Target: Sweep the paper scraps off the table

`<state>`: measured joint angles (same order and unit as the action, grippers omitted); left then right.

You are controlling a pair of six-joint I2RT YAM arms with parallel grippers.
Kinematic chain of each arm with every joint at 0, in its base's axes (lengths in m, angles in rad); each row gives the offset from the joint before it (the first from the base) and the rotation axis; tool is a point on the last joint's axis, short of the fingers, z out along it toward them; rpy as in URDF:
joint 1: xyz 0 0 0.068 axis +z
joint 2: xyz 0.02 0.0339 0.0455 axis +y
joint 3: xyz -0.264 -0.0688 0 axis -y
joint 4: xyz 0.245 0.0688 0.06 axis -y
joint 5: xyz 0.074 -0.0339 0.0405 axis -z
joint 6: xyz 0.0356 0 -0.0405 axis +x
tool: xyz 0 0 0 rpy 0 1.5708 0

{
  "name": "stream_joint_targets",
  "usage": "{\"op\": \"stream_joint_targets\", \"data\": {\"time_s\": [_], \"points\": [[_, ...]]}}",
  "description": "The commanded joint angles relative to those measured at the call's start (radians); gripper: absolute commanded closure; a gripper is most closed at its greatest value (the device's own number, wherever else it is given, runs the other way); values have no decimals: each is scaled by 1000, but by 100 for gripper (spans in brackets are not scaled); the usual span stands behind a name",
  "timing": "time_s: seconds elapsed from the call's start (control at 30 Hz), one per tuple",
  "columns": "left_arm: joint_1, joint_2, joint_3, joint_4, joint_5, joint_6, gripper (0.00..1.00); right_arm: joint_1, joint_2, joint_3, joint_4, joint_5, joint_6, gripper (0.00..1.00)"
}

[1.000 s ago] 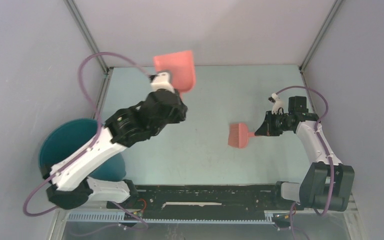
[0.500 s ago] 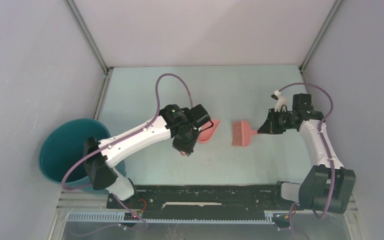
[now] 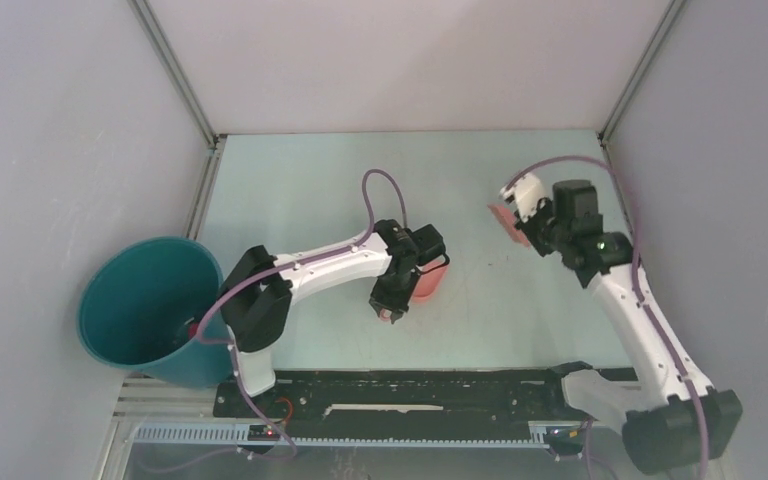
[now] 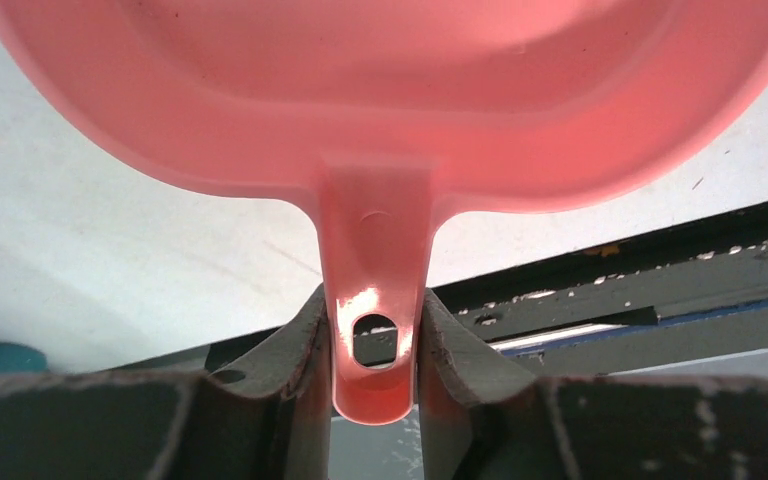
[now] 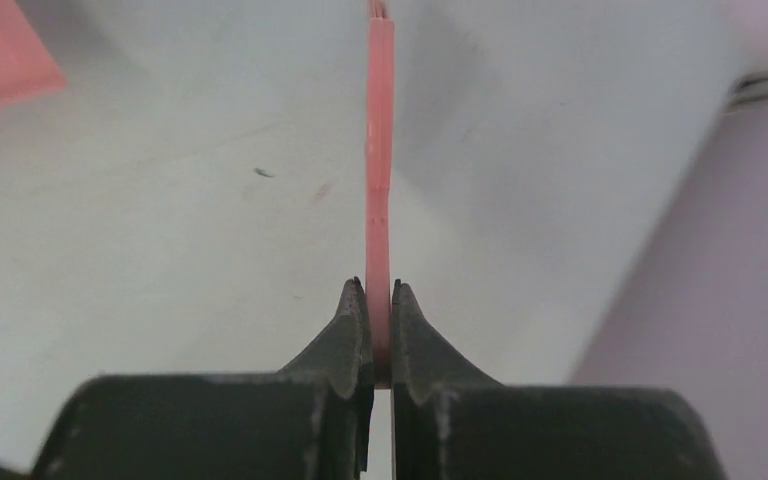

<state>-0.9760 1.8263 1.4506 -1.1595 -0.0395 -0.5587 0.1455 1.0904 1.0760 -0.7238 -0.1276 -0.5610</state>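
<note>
My right gripper will move down and back toward the black bar next. It will turn the brush flat onto the table (image 3: 516,302) (image 5: 246,312) as it moves.
My left gripper (image 3: 400,292) (image 4: 372,312) is shut on the short handle of the salmon-pink dustpan (image 3: 428,282) (image 4: 390,100), held low over the middle of the pale green table (image 3: 300,190). The pan's bowl fills the top of the left wrist view. My right gripper (image 3: 528,214) (image 5: 379,292) is shut on the thin pink handle of the brush (image 3: 505,218) (image 5: 380,150), over the table's far right part. A pink corner of the dustpan (image 5: 0,50) shows in the right wrist view. No paper scraps show on the table.
A round teal bucket (image 3: 145,300) stands off the table's left edge, beside the left arm's base. Metal rails (image 3: 203,185) border the table, and grey walls close it in at the back and sides. A black rail (image 3: 400,392) runs along the near edge.
The left arm brought the dustpan almost straight down from high over the table's middle. The right arm lifted the brush higher over the table.
</note>
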Motion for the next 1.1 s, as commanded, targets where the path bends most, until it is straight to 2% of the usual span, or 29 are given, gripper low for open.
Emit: {"op": "stream_joint_targets", "data": {"time_s": [0.0, 0.13, 0.23, 0.33, 0.4, 0.43, 0.5, 0.53, 0.57, 0.6, 0.73, 0.83, 0.9, 1.07], "points": [[22, 12, -26, 95, 65, -20, 100, 179, -125, -200, 281, 409, -376, 100], [35, 69, -30, 155, 89, -5, 100, 299, -223, -516, 574, 523, -639, 100], [37, 113, -11, 172, 93, -9, 96, 386, -276, -684, 705, 559, -723, 100], [37, 133, -2, 177, 75, -21, 83, 492, -311, -789, 711, 604, -718, 100], [37, 137, -4, 176, 58, -26, 76, 537, -320, -798, 621, 599, -656, 100], [37, 137, -5, 177, 55, -25, 73, 543, -319, -785, 543, 570, -610, 99], [37, 135, -7, 177, 55, -20, 70, 548, -328, -721, 303, 453, -506, 85], [37, 133, -7, 173, 56, -20, 69, 544, -334, -682, 175, 372, -454, 54], [37, 129, -8, 169, 59, -20, 68, 542, -338, -643, 70, 282, -418, 41], [37, 123, -9, 165, 63, -18, 68, 541, -339, -604, -6, 202, -382, 34], [37, 81, -13, 135, 44, -10, 65, 508, -325, -435, -220, -73, -297, 25], [37, 45, 6, 99, 42, 11, 64, 443, -291, -311, -306, -198, -283, 23], [37, 16, 19, 85, 9, 25, 64, 345, -261, -241, -337, -298, -287, 23], [37, -43, 65, 69, -35, 66, 62, 3, -157, -135, -342, -579, -285, 23]]}}
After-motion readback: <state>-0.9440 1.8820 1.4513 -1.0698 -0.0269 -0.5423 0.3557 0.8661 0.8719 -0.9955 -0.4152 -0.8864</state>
